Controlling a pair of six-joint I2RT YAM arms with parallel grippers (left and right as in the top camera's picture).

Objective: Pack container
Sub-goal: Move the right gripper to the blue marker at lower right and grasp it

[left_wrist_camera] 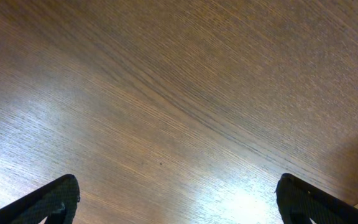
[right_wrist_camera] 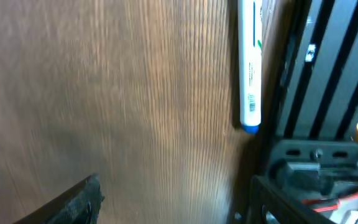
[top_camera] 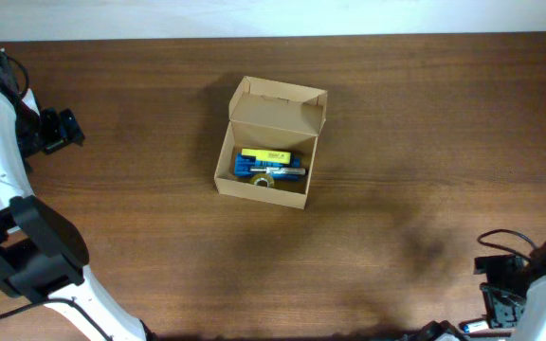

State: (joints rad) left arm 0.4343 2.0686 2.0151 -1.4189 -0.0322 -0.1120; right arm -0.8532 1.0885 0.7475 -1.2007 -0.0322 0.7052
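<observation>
The robot's right gripper will next shift along the white marker, past its near blue tip and down onto the marker's far end [right_wrist_camera: 250, 17].
The container [top_camera: 238, 180], a tan cardboard box, stands open mid-table with its flap lid [top_camera: 279, 106] tilted up at the back. Inside lie a yellow marker [top_camera: 265, 155] and some blue items [top_camera: 252, 169]. My left gripper [top_camera: 62, 130] hovers far off at the table's left side. In the left wrist view the left gripper [left_wrist_camera: 179, 205] is open over bare wood. My right gripper [top_camera: 499, 284] sits at the front right corner. The right wrist view shows the right gripper [right_wrist_camera: 176, 202] open and empty, with a white marker with a blue cap [right_wrist_camera: 249, 62] lying ahead of it by the table's edge.
A black metal frame with wiring [right_wrist_camera: 328, 93] runs along the table edge right beside the white marker. The brown wooden table [top_camera: 415, 142] stretches between the box and both arms. The left arm's white base [top_camera: 36, 256] stands at the front left.
</observation>
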